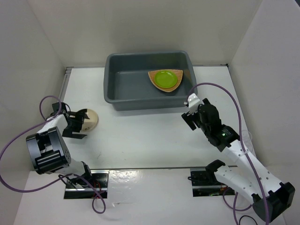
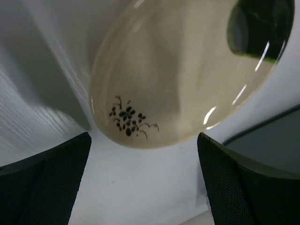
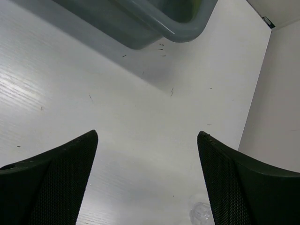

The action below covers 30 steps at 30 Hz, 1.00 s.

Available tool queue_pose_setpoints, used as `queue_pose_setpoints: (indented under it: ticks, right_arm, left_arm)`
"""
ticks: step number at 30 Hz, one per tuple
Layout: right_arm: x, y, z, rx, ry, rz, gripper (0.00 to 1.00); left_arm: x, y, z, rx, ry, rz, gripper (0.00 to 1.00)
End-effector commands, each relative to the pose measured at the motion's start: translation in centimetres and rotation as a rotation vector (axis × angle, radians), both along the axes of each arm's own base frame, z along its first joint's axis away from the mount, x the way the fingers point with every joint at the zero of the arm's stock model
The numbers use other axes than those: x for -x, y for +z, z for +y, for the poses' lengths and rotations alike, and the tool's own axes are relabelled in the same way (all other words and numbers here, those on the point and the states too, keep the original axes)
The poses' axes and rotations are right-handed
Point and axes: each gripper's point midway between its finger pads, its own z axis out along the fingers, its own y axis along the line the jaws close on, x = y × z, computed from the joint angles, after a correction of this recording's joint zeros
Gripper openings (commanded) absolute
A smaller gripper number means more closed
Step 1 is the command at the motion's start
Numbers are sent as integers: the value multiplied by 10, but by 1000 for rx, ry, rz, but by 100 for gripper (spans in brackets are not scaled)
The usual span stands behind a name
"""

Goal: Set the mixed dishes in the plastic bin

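Observation:
I will next move my left gripper a bit further onto the cream saucer's flower-marked edge (image 2: 131, 131), so it can close there.
The dark grey plastic bin (image 1: 110, 79) stands at the back centre, and its corner shows in the right wrist view (image 3: 154, 23). Inside it lies the tan wood-grain plate (image 1: 177, 73) with a green round dish (image 1: 165, 78) on top. The cream saucer (image 1: 93, 117) with dark flower marks lies on the table at the left. My left gripper (image 1: 85, 124) is open, its jaws either side of the saucer's near edge (image 2: 178, 84) without touching it. My right gripper (image 1: 187, 108) is open and empty over bare table (image 3: 147, 134). The tiny clear glass (image 3: 199, 213) stands by the right wall (image 1: 247, 137).
White walls close in the table on the left, back and right. The bin's front wall is just beyond my right gripper. Purple cables loop beside both arms. The arm bases sit on metal plates at the near edge.

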Motion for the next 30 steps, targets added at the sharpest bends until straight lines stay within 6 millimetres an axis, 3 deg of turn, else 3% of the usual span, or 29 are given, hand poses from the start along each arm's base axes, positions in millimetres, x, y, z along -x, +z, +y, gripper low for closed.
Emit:
queue_pose_setpoints:
  ticks: [1,4,7,12,15,17,19,20,21,24,26,29,30]
  right_arm:
    - [1,11,1,-103,-48,-56,91]
    - [6,-8,-3,-89,-52,-33,91]
    - [8,-10,-10,-80,-82,-54,91]
    - [7,-6,-8,-95,-84,-60,91]
    - [7,-6,-8,-95,-84,-60,91]
    - [7,-6,-9,-87,-80,-61,91]
    - [7,-6,-9,-87,-80,-61,91]
    - [7,-6,-10,-83,-88,-63,91]
    - [7,-6,-10,-83,-88,-63,91]
    - [7,-10,-11,-78,-88,-55,91]
    - [7,-10,-11,-78,-88,-55,91]
    - [7,-10,-11,-78,-88,-55,91]
    - [7,-10,-11,-78,-88,-55,91]
  left_arm:
    - [-7,-9,13,20,157,-8,100]
    - [-11,-8,22,-9,198,-21,100]
    - [-14,-15,23,-9,206,-31,97]
    - [-26,-37,12,73,193,-65,78]
    - [-29,-43,13,91,194,-70,58]
    - [-31,-44,11,107,186,-75,26]
    - [-36,-42,13,116,177,-95,16]
    - [-41,-39,17,121,181,-106,5]
    - [-39,-38,16,117,161,-92,0]
    - [-47,-15,39,57,195,-104,0]
    - [-62,25,59,-28,211,-186,0]
    - [-85,83,72,-75,222,-320,0]
    - [-105,120,75,-97,207,-421,0]
